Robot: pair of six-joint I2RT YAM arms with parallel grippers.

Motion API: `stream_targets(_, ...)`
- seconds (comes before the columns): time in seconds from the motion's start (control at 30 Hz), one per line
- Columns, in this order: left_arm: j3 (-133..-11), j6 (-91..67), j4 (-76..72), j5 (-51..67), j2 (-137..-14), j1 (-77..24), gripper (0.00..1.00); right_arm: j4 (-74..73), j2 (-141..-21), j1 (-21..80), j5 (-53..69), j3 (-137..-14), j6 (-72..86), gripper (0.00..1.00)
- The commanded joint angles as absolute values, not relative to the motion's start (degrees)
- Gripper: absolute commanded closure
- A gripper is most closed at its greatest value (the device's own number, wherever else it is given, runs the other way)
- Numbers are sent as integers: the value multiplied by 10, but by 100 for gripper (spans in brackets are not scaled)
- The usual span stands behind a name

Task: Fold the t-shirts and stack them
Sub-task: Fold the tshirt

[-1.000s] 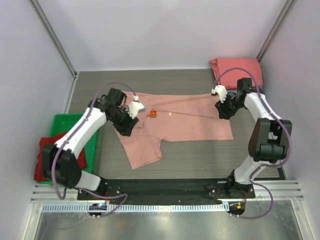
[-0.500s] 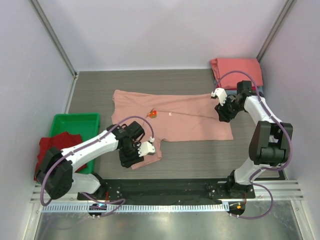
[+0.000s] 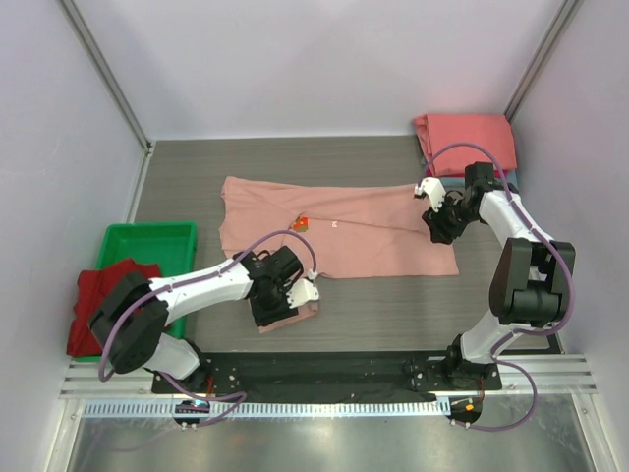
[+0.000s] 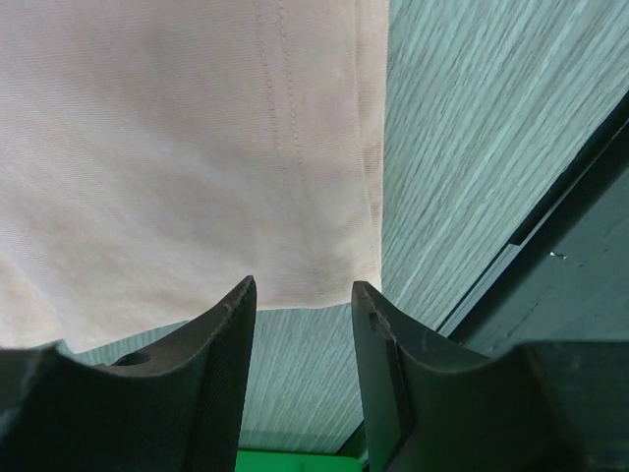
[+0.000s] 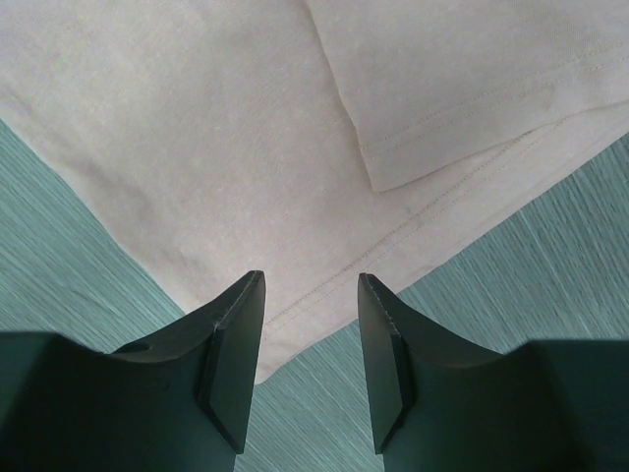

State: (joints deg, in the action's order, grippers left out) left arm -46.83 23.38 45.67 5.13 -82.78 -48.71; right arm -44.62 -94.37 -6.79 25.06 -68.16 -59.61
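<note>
The left gripper will next lower its open fingers onto the near sleeve's stitched end (image 3: 266, 326) (image 4: 315, 288) and then close, since that end crosses the gap between them.
A dusty-pink t-shirt (image 3: 364, 228) lies spread flat across the middle of the table, its small chest print (image 3: 302, 223) facing up. My left gripper (image 3: 292, 303) hangs over the near sleeve at the shirt's lower left. In the left wrist view that gripper (image 4: 305, 295) is open, and the pink hem (image 4: 324, 285) ends just past its tips with nothing between them. My right gripper (image 3: 437, 221) is over the shirt's right end. The right wrist view shows it (image 5: 310, 290) open above the stitched hem (image 5: 413, 231), holding nothing. A folded layer of cloth (image 5: 462, 79) lies on top there.
A folded coral-red t-shirt (image 3: 465, 136) sits at the back right corner. A green tray (image 3: 147, 246) stands at the left edge, with a dark red t-shirt (image 3: 103, 300) crumpled over its near end. The black base rail (image 3: 334, 369) runs along the near edge.
My left arm has swung from the shirt's far-left shoulder down to the near sleeve and then edged right. The right gripper has barely shifted.
</note>
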Motion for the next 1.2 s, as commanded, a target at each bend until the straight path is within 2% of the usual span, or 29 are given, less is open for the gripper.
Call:
stream_targets(0.0, -459, 216, 440, 53, -824, -494, 55, -439, -914, -64, 250, -680, -605, 52)
stream_targets(0.73, -440, 197, 410, 38, -869, -514, 56, -432, -928, -65, 243, -685, -605, 52)
stream_targets(0.83, -429, 196, 403, 24, -869, -524, 59, -430, -930, -65, 241, -683, -611, 52)
stream_targets(1.07, -415, 191, 388, 6, -867, -526, 84, -421, -930, -68, 233, -673, -614, 53)
stream_targets(1.17, -416, 190, 388, 5, -862, -526, 90, -415, -912, -81, 231, -647, -686, 55)
